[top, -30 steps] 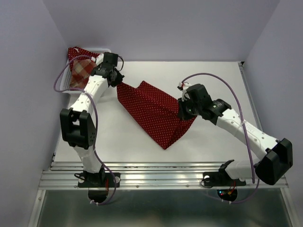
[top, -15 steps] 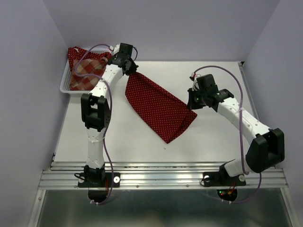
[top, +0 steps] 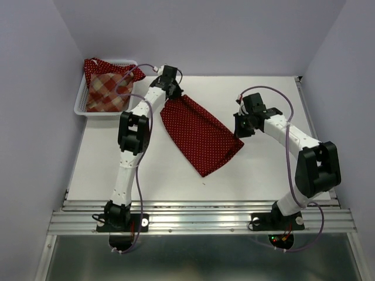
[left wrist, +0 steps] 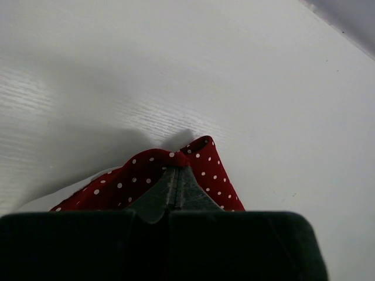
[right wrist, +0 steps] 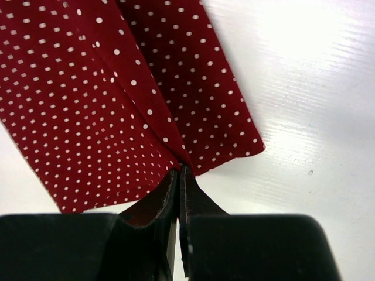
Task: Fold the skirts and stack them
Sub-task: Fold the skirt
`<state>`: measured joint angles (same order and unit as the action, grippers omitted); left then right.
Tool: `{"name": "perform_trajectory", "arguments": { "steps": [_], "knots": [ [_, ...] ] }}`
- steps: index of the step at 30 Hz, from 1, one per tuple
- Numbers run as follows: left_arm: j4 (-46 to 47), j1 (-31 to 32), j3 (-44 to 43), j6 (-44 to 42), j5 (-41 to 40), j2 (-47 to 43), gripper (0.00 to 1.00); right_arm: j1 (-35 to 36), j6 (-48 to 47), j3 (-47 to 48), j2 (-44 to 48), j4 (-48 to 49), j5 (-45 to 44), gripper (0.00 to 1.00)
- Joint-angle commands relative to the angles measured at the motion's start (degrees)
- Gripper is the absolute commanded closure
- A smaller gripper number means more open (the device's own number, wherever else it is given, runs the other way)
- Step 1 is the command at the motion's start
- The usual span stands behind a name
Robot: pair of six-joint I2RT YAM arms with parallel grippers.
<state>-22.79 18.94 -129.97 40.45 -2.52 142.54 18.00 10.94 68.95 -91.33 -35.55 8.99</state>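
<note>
The lower layer sticks out past the held fold, so my right gripper needs to go down next and bring the pinched edge over onto the lower layer's exposed corner (top: 241,144) (right wrist: 256,147).
A dark red polka-dot skirt (top: 199,133) lies stretched across the middle of the table, partly folded. My left gripper (top: 174,96) is shut on its far left corner (left wrist: 179,158), where the cloth bunches at the fingertips. My right gripper (top: 239,132) is shut on the skirt's right edge (right wrist: 183,167), pinching a fold. A plaid skirt (top: 106,91) and another dark red dotted skirt (top: 94,64) lie in the basket at the back left.
The white mesh basket (top: 80,109) stands at the table's back left corner against the wall. Bare white tabletop (top: 263,170) surrounds the spread skirt. Purple cables loop off both arms.
Both grippers have carried the polka-dot skirt toward the back and right. The left arm has moved a little to the right, still near the basket, and the skirt now lies flatter and narrower.
</note>
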Motion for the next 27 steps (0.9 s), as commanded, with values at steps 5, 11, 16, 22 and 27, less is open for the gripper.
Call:
{"name": "perform_trajectory", "arguments": {
  "steps": [5,11,16,22,27],
  "knots": [
    [11.9,2.2,-4.9,-4.1,1.6,2.7,0.98,-3.0,1.6,1.2,-5.7,1.7,-2.3,0.99],
    [12.9,2.3,-5.0,-4.3,4.1,4.9,0.58,-4.2,3.9,1.8,-8.9,1.9,-6.8,0.91],
    [13.6,2.4,-5.4,-5.5,6.3,3.2,0.18,-4.7,5.9,4.4,-9.0,1.1,-11.7,0.63],
    [13.0,3.2,-4.5,-8.6,6.6,-5.1,0.01,-4.7,4.4,7.1,-3.9,0.0,-9.5,0.41],
    [12.2,4.0,1.4,-11.5,5.6,-13.8,0.01,-4.7,4.5,3.9,2.8,6.0,3.9,0.0]
  ]
}}
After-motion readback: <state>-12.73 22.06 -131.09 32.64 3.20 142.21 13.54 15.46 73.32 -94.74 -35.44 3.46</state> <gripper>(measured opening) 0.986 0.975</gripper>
